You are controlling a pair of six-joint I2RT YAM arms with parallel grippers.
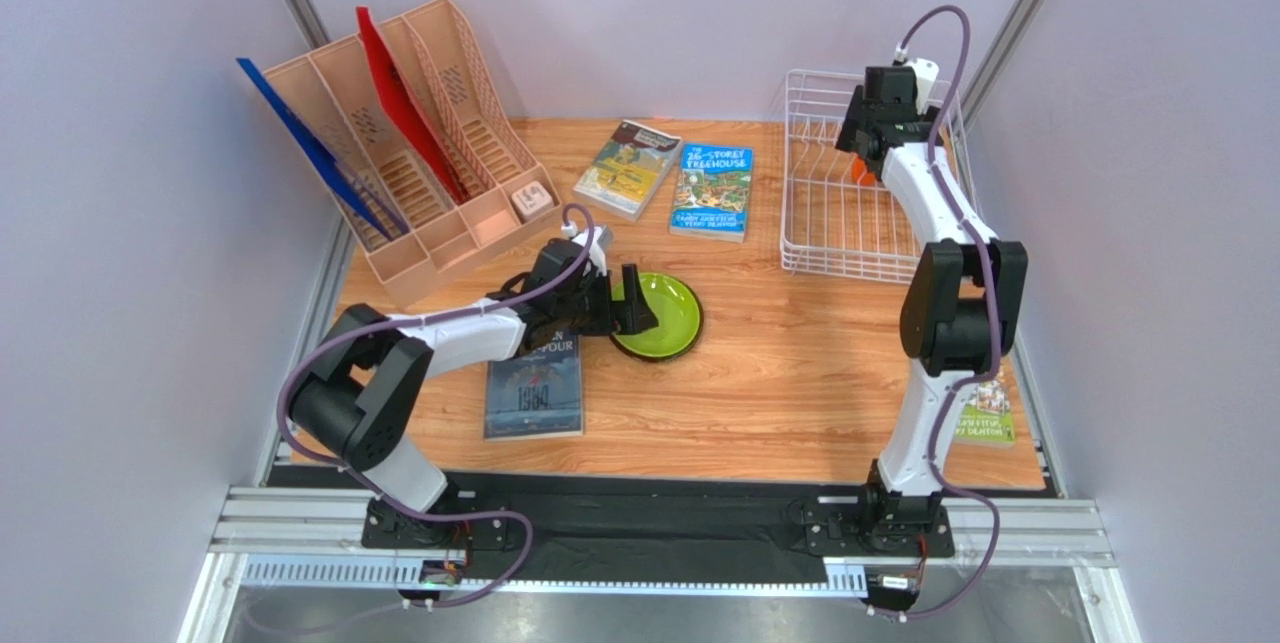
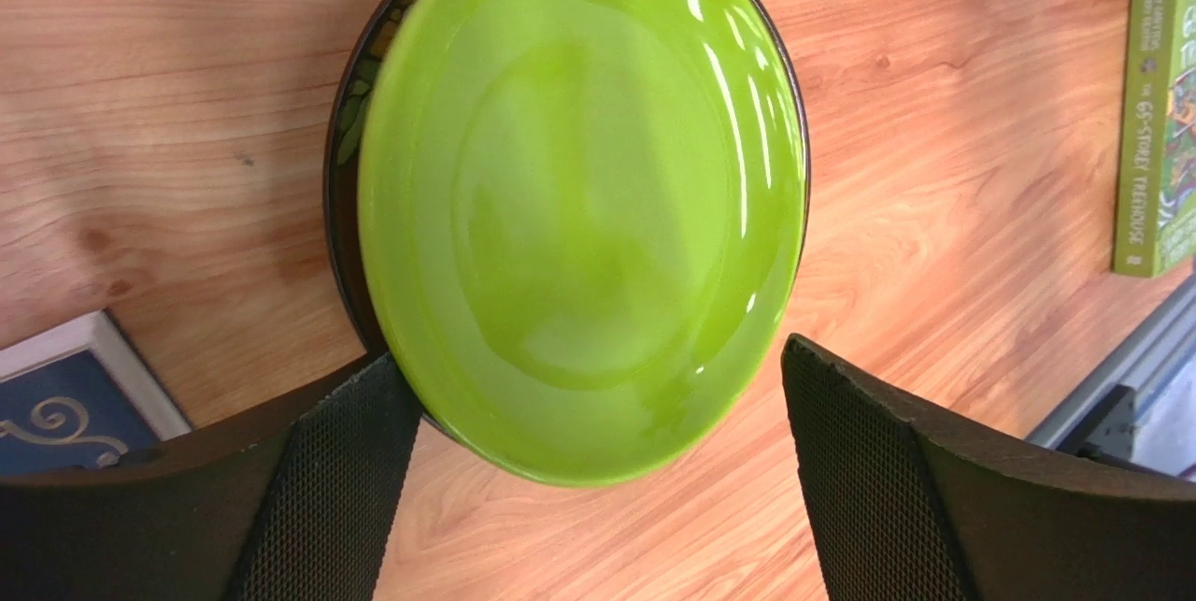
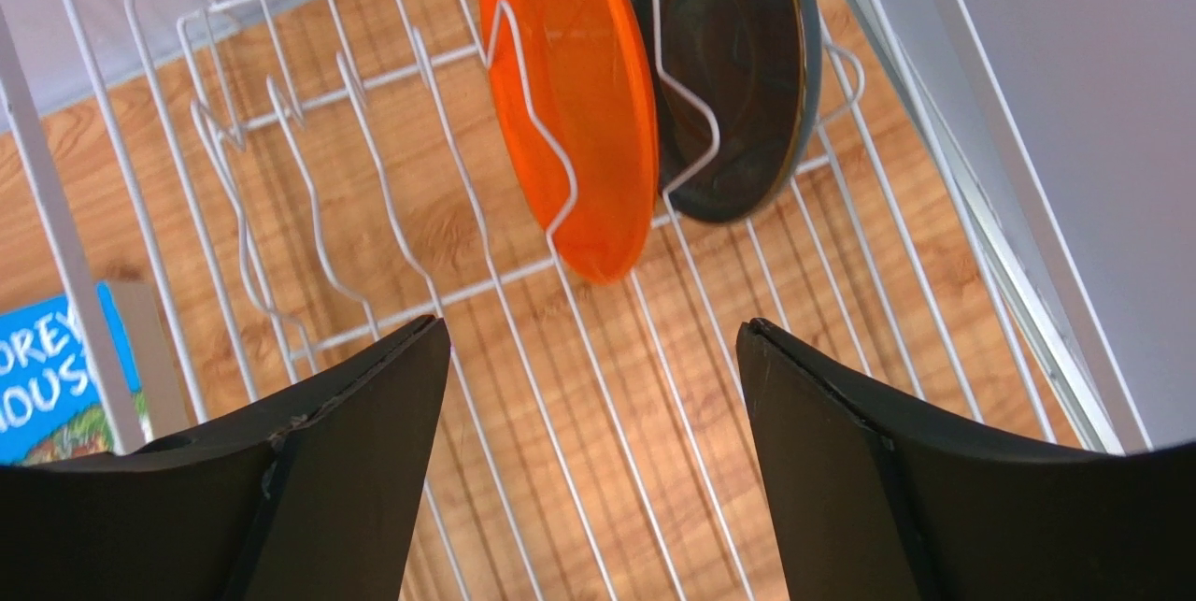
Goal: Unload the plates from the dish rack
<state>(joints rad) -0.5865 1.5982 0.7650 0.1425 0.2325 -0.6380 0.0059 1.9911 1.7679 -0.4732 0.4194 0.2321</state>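
Note:
I will next move my right gripper down and outward until its open fingers are on both sides of the orange plate's near edge (image 1: 863, 175) (image 3: 614, 253), which is already lined up with the gap between them.
A lime green plate (image 1: 657, 315) (image 2: 583, 195) lies flat on the wooden table, stacked on a dark plate whose rim (image 2: 346, 139) shows at its left side. My left gripper (image 1: 624, 310) (image 2: 590, 363) is open, its fingers standing either side of the green plate's near edge without clamping it. In the white wire dish rack (image 1: 819, 208) (image 3: 281, 139) an orange plate (image 3: 569, 96) and a dark grey-teal plate (image 3: 730, 68) stand upright between tines. My right gripper (image 1: 872, 126) (image 3: 593, 335) hangs open above the rack floor, just short of the orange plate, holding nothing.
A peach file organizer (image 1: 406, 148) with blue and red folders stands at the back left, a small white cube (image 1: 528, 201) in its front compartment. Books lie at the back centre (image 1: 628, 168) (image 1: 712, 190), under the left arm (image 1: 535, 381) and at the right edge (image 1: 984, 411).

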